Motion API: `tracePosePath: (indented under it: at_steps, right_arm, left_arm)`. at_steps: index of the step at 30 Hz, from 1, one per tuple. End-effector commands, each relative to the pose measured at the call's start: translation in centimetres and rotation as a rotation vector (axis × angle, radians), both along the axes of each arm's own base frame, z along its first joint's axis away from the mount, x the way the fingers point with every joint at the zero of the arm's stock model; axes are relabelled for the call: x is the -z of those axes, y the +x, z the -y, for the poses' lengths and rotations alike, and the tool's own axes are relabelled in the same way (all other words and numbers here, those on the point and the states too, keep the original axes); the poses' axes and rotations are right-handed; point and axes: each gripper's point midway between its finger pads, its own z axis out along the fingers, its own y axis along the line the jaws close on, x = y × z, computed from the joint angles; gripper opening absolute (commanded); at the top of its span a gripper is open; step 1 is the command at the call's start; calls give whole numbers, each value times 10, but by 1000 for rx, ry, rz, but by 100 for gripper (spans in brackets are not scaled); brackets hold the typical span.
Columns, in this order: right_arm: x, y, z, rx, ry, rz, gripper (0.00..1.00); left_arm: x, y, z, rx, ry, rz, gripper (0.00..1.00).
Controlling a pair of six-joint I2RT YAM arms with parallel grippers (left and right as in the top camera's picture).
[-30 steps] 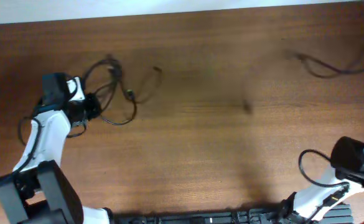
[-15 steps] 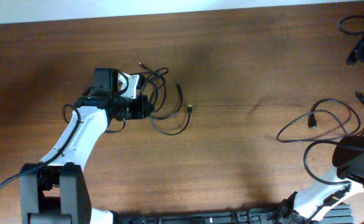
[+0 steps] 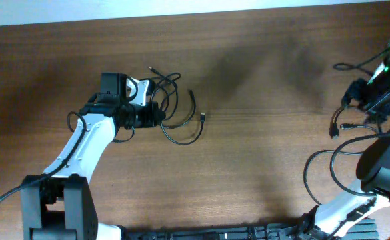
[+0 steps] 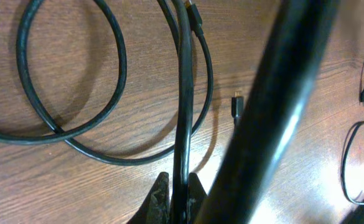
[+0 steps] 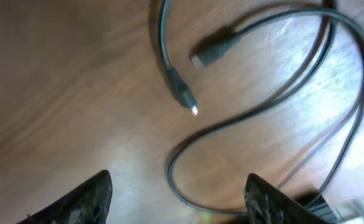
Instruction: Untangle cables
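The tangle's piece of cable goes to the right in the overhead view next, drawn and released there by my left gripper, since bare wood lies open beside the tangle.
A tangle of thin black cables [image 3: 175,110] lies left of centre, one small plug [image 3: 202,117] at its right pointing to the back. My left gripper [image 3: 153,115] is shut on one strand of it; in the left wrist view that cable [image 4: 182,124] runs straight up from between the closed fingertips [image 4: 162,198], past wide loops [image 4: 116,68]. A separate black cable [image 3: 341,127] lies at the right edge. My right gripper [image 3: 358,95] hovers over it, open. In the right wrist view the cable's loop [image 5: 175,177] and its two plugs [image 5: 185,96] lie below the spread fingers [image 5: 88,199], untouched.
A thick blurred black cord [image 4: 275,106] crosses close to the left wrist camera. The right arm's own black wiring [image 3: 328,177] loops at the lower right. The table's far edge [image 3: 195,10] runs along the top. Bare brown wood [image 3: 268,153] separates the two cable groups.
A second ago the left gripper carried its bundle rightward, and it has since held still. The right gripper came in from the far right corner to above the right cable, whose loops have shifted.
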Motion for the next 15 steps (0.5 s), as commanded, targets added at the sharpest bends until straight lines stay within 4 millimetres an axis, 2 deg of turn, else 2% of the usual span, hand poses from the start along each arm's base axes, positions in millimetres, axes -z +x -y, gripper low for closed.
tracePosePath:
  at_steps: [1,2,5,7,10,12,14,15]
  right_arm:
    - [31,-10,-3,6,-9,-30,59]
    - [47,-12,-4,6,-10,-28,54]
    - [76,-18,-7,6,-11,-24,47]
    - [99,-22,-9,6,-20,-6,45]
    - [108,-22,-9,7,-27,7,40]
    - [108,-20,-8,7,-32,18,29]
    - [108,-19,-7,7,-33,20,9]
    - [108,-19,-7,7,-33,21,5]
  left_arm:
    - [-5,-2,2,21,-11,20,0]
    - [-5,-2,2,21,-11,20,0]
    - [-5,-2,2,21,-11,20,0]
    - [-5,-2,2,20,-12,20,0]
    - [-5,-2,2,20,-12,20,0]
    - [-5,-2,2,20,-11,19,0]
    - [-5,-2,2,20,-11,19,0]
    - [-5,-2,2,21,-12,19,0]
